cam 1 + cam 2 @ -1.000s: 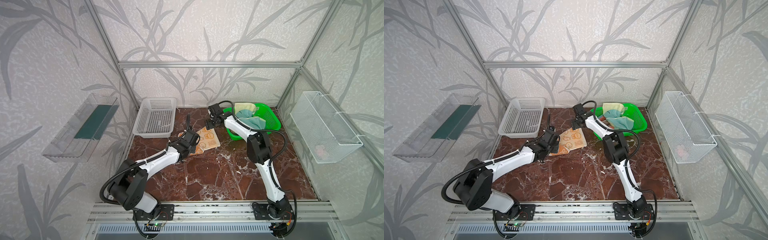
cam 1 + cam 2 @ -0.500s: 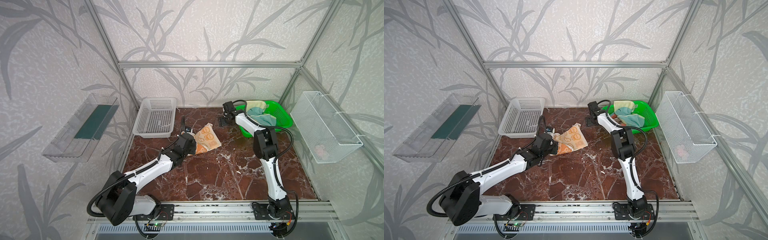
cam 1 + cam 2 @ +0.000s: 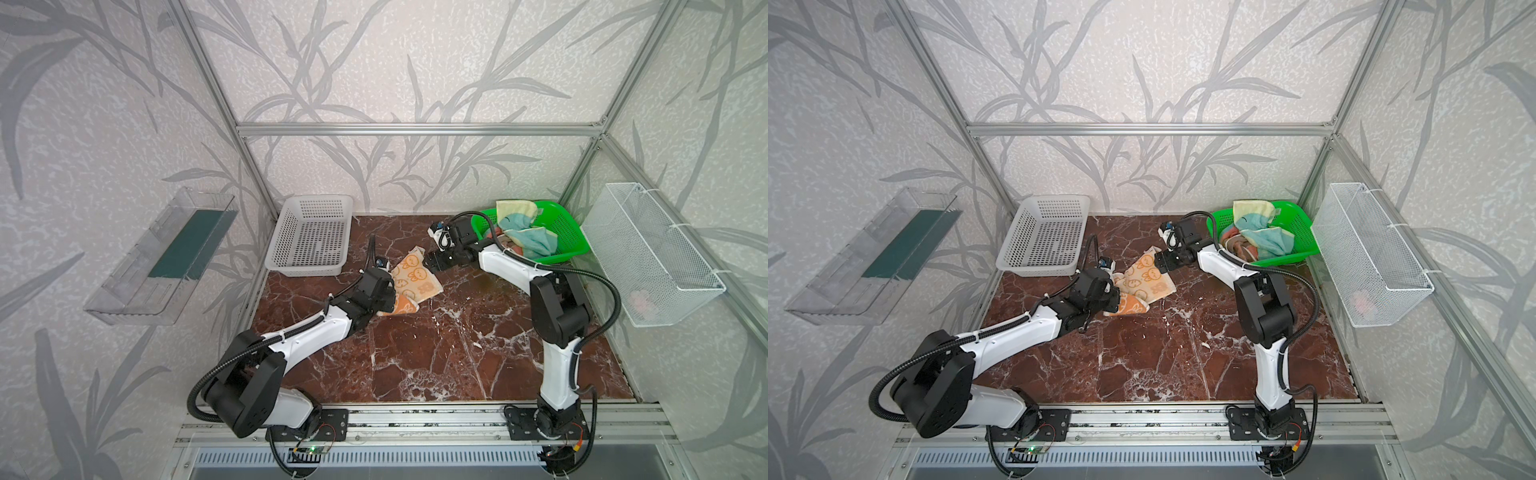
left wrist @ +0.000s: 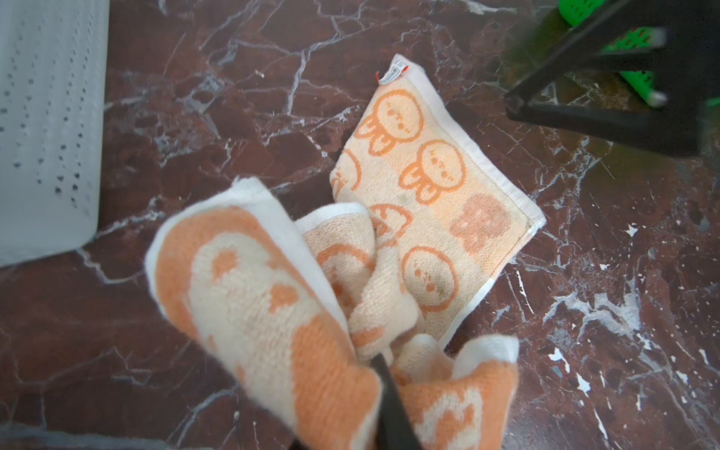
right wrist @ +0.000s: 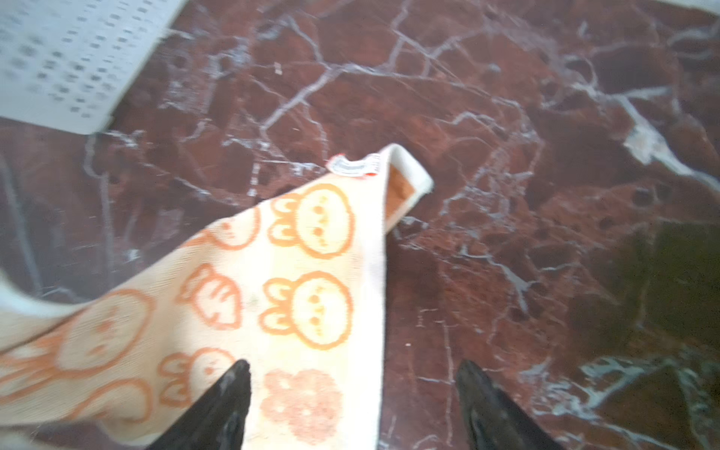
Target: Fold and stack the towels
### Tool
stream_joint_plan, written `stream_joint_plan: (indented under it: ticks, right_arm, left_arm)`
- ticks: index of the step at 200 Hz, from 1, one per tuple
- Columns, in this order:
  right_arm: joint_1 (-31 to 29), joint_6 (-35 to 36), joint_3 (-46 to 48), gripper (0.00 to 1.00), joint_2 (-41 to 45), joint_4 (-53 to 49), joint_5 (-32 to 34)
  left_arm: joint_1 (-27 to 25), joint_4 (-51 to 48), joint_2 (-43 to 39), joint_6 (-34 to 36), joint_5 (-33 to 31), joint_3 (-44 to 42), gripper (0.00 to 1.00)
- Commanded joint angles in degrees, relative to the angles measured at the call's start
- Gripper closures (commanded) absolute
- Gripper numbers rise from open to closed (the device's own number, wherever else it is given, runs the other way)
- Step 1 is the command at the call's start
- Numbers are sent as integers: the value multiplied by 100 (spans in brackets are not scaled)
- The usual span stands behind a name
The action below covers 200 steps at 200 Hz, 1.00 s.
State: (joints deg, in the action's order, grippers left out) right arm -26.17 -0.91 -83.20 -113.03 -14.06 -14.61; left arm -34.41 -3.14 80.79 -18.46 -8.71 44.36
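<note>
Next, the right gripper draws back and lowers to the white hem's near end [image 3: 441,289] to close there, because it lies flat and uncovered on top of the table.
An orange towel [image 3: 415,278] [image 3: 1148,280] with bunnies lies on the marble table, its far half flat [image 4: 440,187] and its near corner bunched and raised. My left gripper [image 3: 388,291] [image 3: 1113,295] is shut on that bunched corner. In the left wrist view the cloth wraps round one dark finger [image 4: 389,405]. My right gripper [image 3: 432,262] [image 5: 354,389] stands open over the towel's far edge [image 5: 272,292], holding nothing. A pale yellow and teal towel [image 3: 525,232] [image 3: 1262,232] and a salmon-pink one [image 3: 1239,247] lie crumpled in the green basket [image 3: 569,237].
A white perforated basket [image 3: 309,237] stands at the back left, close to the left gripper. A white wire basket [image 3: 652,253] hangs on the right wall. On the left wall hangs a clear shelf [image 3: 166,257].
The right gripper swung toward the green basket, then came back down to the towel's far edge. The left gripper drew the near corner frontward and the cloth bunched up.
</note>
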Motion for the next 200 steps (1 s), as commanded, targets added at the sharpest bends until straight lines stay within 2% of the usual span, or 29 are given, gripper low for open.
stream_joint_plan:
  ticks: [1, 32, 62, 76, 105, 200]
  right_arm:
    - [-48, 259, 822, 19, 502, 840, -349]
    - [-186, 98, 1194, 22, 609, 789, 10]
    - [-180, -545, 724, 29, 185, -147, 951]
    - [-190, -683, 486, 36, -21, -609, 1151]
    - [-225, -857, 480, 46, -134, -730, 1358]
    - [-560, -940, 219, 62, -495, -1232, 1677]
  left_arm:
    - [-10, -489, 68, -121, -74, 107, 76]
    - [-11, -879, 103, -223, -87, 73, 72]
    - [-8, -1037, 114, -299, -71, -1, 60]
    - [-7, -1003, 76, -308, -40, -41, 57]
    - [-12, -944, -33, -221, -15, -68, 52]
    - [-12, -758, -446, -88, -102, -199, 44]
